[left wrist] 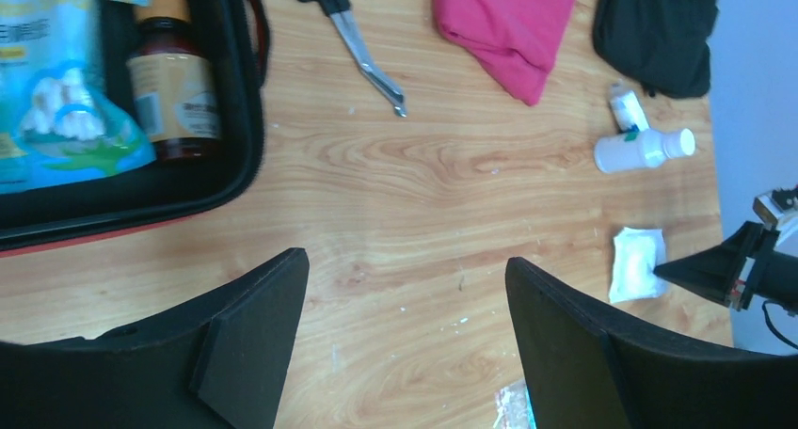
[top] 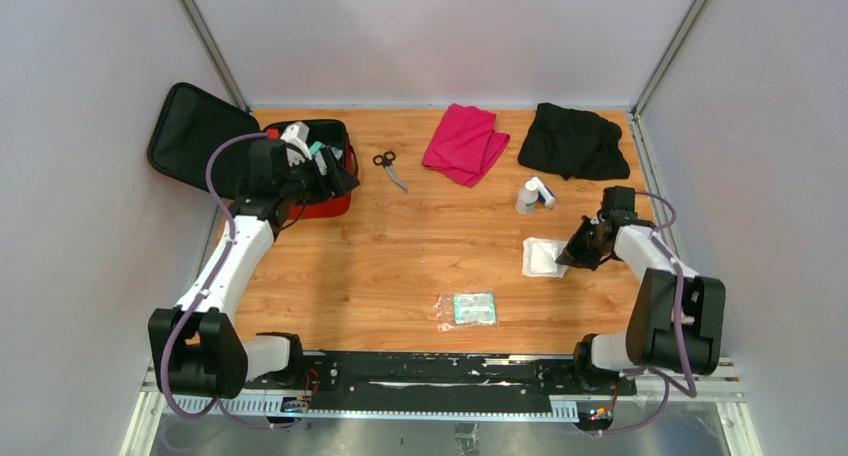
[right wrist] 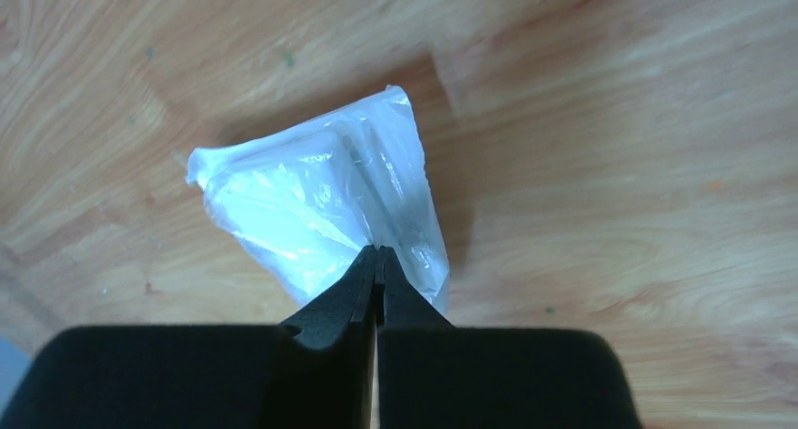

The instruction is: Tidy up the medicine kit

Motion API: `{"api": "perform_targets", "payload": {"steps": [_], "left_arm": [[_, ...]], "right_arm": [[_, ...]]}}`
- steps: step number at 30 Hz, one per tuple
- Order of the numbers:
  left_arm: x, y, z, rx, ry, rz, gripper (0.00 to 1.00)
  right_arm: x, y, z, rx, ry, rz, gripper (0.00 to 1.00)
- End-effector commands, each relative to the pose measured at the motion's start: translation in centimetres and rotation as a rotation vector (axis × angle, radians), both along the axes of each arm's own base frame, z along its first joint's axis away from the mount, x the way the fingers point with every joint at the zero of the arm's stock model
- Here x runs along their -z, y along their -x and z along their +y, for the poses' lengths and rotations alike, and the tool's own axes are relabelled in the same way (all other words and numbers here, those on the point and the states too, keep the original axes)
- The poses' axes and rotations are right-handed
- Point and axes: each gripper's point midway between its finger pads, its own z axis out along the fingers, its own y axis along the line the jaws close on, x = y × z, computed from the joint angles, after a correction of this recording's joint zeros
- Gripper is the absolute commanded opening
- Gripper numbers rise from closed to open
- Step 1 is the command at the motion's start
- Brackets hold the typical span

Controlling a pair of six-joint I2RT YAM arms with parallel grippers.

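I should move my left gripper to the right in the top view next, onto the packet's free edge (top: 527,257) (left wrist: 616,265), while my right gripper holds the gauze packet by one edge.
The red medicine kit (top: 338,207) lies open at the back left, its black lid (top: 190,136) flat beyond it. In the left wrist view its black rim (left wrist: 250,119) frames a brown bottle (left wrist: 172,86) and a blue packet (left wrist: 56,81). My left gripper (top: 335,176) hangs open and empty over the kit's right edge; its fingers spread wide over bare wood (left wrist: 405,260). My right gripper (top: 565,261) is shut on the edge of a white plastic-wrapped gauze packet (top: 543,257) on the table, pinched at the tips (right wrist: 378,252); the packet (right wrist: 311,198) looks partly raised.
Scissors (top: 390,166) lie right of the kit. A folded pink cloth (top: 465,141) and a black cloth (top: 573,141) sit at the back. A white bottle (top: 526,196) and small tube (top: 543,190) lie near the right arm. A clear packet with green contents (top: 468,309) lies front centre.
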Motion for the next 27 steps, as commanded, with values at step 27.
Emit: {"api": "perform_targets", "payload": {"steps": [27], "left_arm": [[-0.9,12.8,-18.9,0.499,0.326,-0.001,0.83]], "right_arm": [[-17.0,3.2,24.8,-0.299,-0.591,-0.360,0.00]]}}
